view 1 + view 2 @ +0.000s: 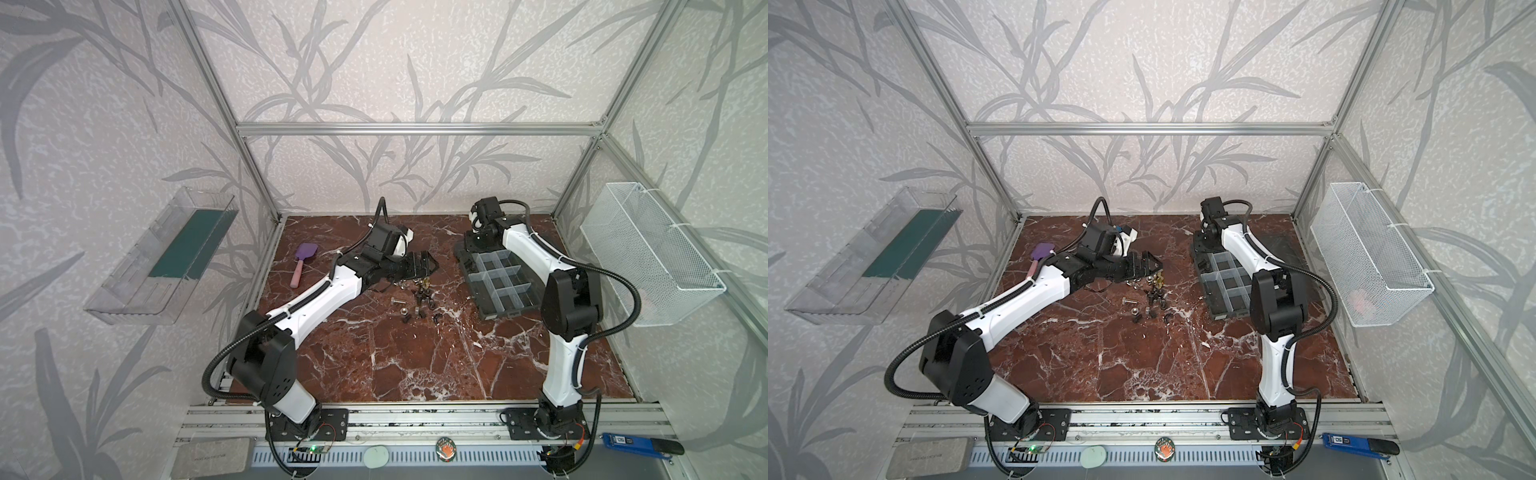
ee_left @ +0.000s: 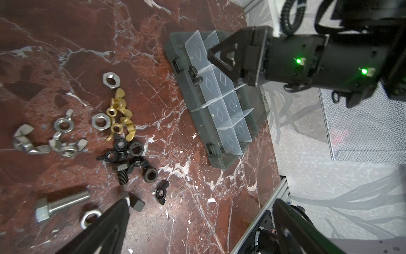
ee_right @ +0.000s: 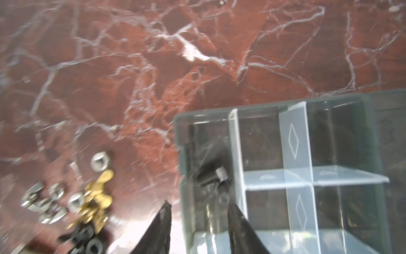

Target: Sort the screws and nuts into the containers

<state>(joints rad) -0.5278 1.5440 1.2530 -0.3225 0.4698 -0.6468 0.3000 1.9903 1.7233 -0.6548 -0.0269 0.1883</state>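
Observation:
Next, my right gripper moves back to the pile and down to close on the black screw there, as one black screw lies free in the organizer's section.
Loose screws and nuts (image 1: 419, 299) (image 1: 1150, 299) lie in a pile mid-table. The left wrist view shows a silver screw (image 2: 61, 204), a black screw (image 2: 122, 173), brass wing nuts (image 2: 119, 116), silver nuts (image 2: 111, 80) and black nuts (image 2: 134, 149). My left gripper (image 2: 202, 204) (image 1: 428, 266) hovers open and empty at the pile's far edge. The grey organizer's containers (image 1: 473, 291) (image 2: 197, 123) (image 3: 182, 140) stand to the right. My right gripper (image 3: 198, 205) (image 1: 478, 243) hangs open over the far corner compartment, where a black screw (image 3: 212, 176) (image 2: 194, 75) lies free of the fingers.
A purple spatula (image 1: 305, 259) lies at the back left of the marble table. A white mesh basket (image 1: 648, 253) hangs on the right wall and a clear shelf (image 1: 166, 253) on the left wall. Aluminium frame rails border the table.

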